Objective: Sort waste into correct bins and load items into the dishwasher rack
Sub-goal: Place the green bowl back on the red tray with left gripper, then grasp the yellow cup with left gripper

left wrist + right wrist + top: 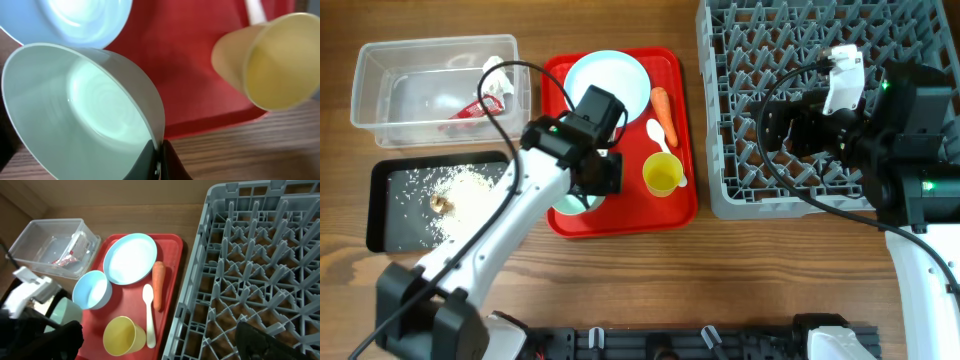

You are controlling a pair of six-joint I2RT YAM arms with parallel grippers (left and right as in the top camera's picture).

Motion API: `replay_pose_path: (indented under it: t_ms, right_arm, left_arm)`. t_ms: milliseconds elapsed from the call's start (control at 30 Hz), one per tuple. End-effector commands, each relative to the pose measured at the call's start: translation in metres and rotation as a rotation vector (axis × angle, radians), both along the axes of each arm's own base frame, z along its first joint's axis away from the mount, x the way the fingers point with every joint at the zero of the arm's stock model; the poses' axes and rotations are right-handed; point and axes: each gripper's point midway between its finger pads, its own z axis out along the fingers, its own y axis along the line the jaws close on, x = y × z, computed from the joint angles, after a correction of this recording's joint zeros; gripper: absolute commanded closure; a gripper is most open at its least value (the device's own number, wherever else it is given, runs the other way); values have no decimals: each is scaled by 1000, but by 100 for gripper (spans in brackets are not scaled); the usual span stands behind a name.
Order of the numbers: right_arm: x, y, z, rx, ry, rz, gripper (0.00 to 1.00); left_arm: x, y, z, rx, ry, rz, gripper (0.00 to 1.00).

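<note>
My left gripper moves down next toward the red tray's bare bottom beside the yellow cup and releases the green bowl's rim, since the pale green bowl (pixel 75 110) overhangs the tray's edge.
My left gripper (pixel 588 180) is shut on the rim of the pale green bowl (pixel 75 110), which is tilted over the front left of the red tray (pixel 620 215); its fingers (pixel 160 161) pinch the wall. The small blue bowl (pixel 91 290) sits beside it, hidden under the arm in the overhead view. On the red tray lie the blue plate (pixel 607 82), carrot (pixel 665 115), white spoon (pixel 660 135) and yellow cup (pixel 662 174). My right gripper (pixel 785 128) is open and empty above the grey rack (pixel 720 190).
The clear tub (pixel 380 90) at the back left holds the red wrapper (pixel 475 108) and tissue (pixel 495 75). The black tray (pixel 390 200) in front of it holds rice (pixel 470 185) and a brown scrap (pixel 442 203).
</note>
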Motion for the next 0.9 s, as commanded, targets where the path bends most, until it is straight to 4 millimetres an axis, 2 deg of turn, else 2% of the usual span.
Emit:
replay_pose_path:
  t_ms: [0,267,433,567,667,700,767,867]
  right_arm:
    - [3,-2,8,1,-15,-12,0]
    - [3,-2,8,-1,-17,-10,0]
    - [3,-2,8,-1,-13,-10,0]
    - [3,-2,7,-1,-12,-10,0]
    - [3,-2,7,-1,-12,-10,0]
    - [3,-2,7,-1,-12,-10,0]
    - [3,-2,7,-1,-12,-10,0]
    - [3,-2,7,-1,-13,-10,0]
  left_arm:
    - [0,4,-19,53,37,38,96]
    - [4,-9,-33,15,68,30,96]
    - [7,-10,-33,8,56,30,81]
    - [8,-10,-33,7,54,30,75]
    - [8,-12,-33,1,52,34,65]
    - [9,-13,-32,-7,52,37,59]
    - [11,-21,-31,-49,48,29,51]
    - [21,-41,-25,-151,16,3,46]
